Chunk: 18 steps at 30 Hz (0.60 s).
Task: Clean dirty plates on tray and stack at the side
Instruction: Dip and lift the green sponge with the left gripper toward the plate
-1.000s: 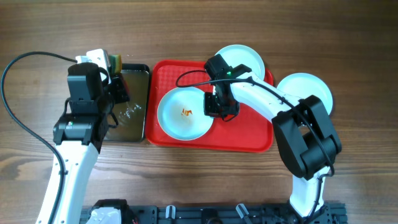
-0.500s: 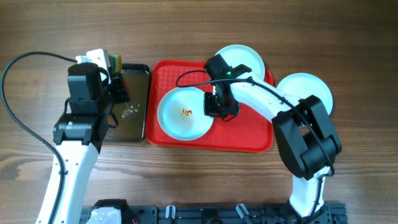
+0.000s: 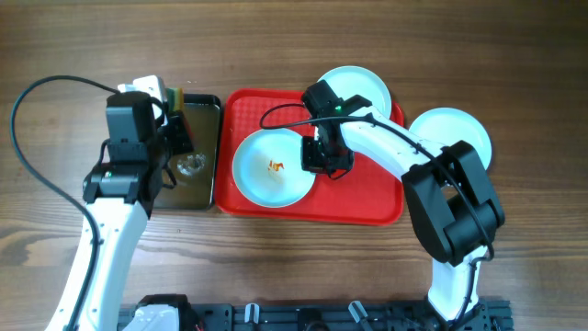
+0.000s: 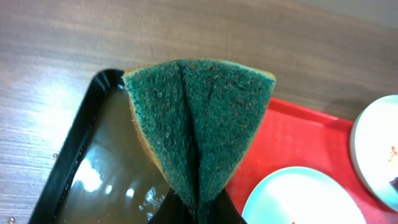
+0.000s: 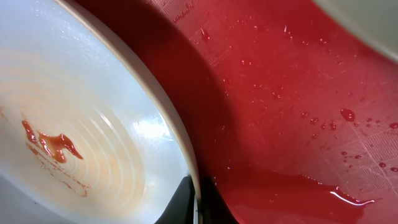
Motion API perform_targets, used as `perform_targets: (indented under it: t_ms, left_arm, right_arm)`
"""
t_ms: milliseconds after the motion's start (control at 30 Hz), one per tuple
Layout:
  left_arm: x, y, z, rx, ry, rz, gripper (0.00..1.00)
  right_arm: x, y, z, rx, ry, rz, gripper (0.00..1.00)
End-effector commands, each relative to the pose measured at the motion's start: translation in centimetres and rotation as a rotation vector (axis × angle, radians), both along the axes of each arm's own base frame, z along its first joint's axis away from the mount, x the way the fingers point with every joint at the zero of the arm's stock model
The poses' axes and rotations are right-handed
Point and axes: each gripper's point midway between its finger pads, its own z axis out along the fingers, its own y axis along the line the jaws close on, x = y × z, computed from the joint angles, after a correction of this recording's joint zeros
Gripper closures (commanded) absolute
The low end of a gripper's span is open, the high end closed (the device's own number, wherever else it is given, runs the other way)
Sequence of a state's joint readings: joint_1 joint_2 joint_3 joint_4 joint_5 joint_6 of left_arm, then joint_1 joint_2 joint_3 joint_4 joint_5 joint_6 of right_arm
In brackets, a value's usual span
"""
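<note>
My left gripper will sweep over the smeared plate, then return and lower the sponge (image 4: 199, 124) to release it in the black tray, since that lies below my gripper.
A pale plate (image 3: 270, 167) with an orange-red smear (image 5: 51, 144) sits on the left of the red tray (image 3: 367, 198). My right gripper (image 3: 315, 159) is shut on this plate's right rim (image 5: 180, 140). A second plate (image 3: 363, 87) lies at the tray's far right corner. A third plate (image 3: 459, 133) lies on the table right of the tray. My left gripper (image 3: 173, 129) is shut on a folded green sponge (image 4: 199, 124) above the black tray (image 3: 195, 156).
The black tray (image 4: 93, 174) holds shiny liquid and lies against the red tray's left edge. Water drops and a small puddle (image 5: 348, 198) lie on the red tray floor. A black cable (image 3: 37, 184) loops at the left.
My left arm has shifted a little to the right over the black tray with the sponge. The right gripper and the plates have not moved.
</note>
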<state>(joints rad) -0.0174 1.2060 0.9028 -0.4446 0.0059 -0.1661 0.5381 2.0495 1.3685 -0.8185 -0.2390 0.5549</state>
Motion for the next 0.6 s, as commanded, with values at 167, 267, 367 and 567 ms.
perform_targets:
  t_ms: [167, 267, 367, 567]
  left_arm:
    - [0.0, -0.9, -8.0, -0.034, 0.256, -0.033, 0.96]
    - [-0.3, -1.2, -11.1, -0.051, 0.348, -0.045, 0.96]
    - [-0.7, -2.4, -13.2, -0.108, 0.415, -0.083, 0.96]
    - [-1.5, -4.3, -14.7, -0.174, 0.473, -0.140, 0.96]
  right_arm:
    - [-1.5, -1.9, -3.0, -0.102, 0.057, 0.006, 0.96]
    - [-1.5, -1.9, -3.0, -0.102, 0.056, 0.006, 0.96]
    - [-1.5, -1.9, -3.0, -0.101, 0.056, 0.006, 0.96]
    - [-1.5, -1.9, -3.0, -0.102, 0.056, 0.006, 0.96]
